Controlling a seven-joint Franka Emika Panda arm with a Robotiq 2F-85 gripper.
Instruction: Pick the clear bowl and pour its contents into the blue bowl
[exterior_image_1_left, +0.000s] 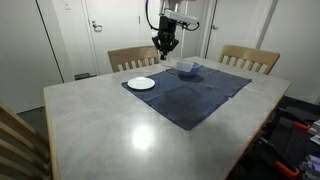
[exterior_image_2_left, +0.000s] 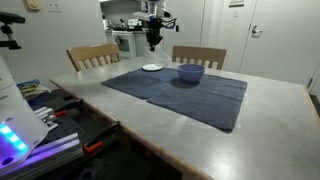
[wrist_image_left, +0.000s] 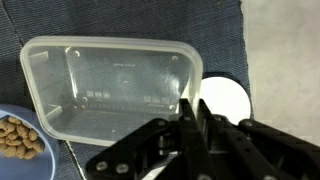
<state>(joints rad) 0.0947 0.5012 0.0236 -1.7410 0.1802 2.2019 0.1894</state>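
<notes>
I should next move the clear bowl in my gripper down toward the mat (exterior_image_1_left: 195, 92) between the white plate and the blue bowl and release it there, because the clear bowl looks empty.
In the wrist view the clear bowl (wrist_image_left: 105, 85) is a squarish transparent container and looks empty. My gripper (wrist_image_left: 193, 106) is shut on its near wall, the fingers almost together on the rim. The blue bowl (wrist_image_left: 18, 140) shows at the lower left edge with brown pellets inside. In both exterior views the gripper (exterior_image_1_left: 165, 44) (exterior_image_2_left: 151, 40) hangs above the far part of the dark blue cloth mat (exterior_image_1_left: 195, 92). The blue bowl (exterior_image_1_left: 187, 70) (exterior_image_2_left: 190, 73) stands on the mat to one side of it. The clear bowl is faint but visible under the gripper in the exterior views.
A white round plate (exterior_image_1_left: 141, 83) (exterior_image_2_left: 152, 68) (wrist_image_left: 228, 100) lies by the mat's edge, under the gripper in the wrist view. Two wooden chairs (exterior_image_1_left: 133, 58) (exterior_image_1_left: 250, 58) stand at the far side of the grey table (exterior_image_1_left: 110, 130).
</notes>
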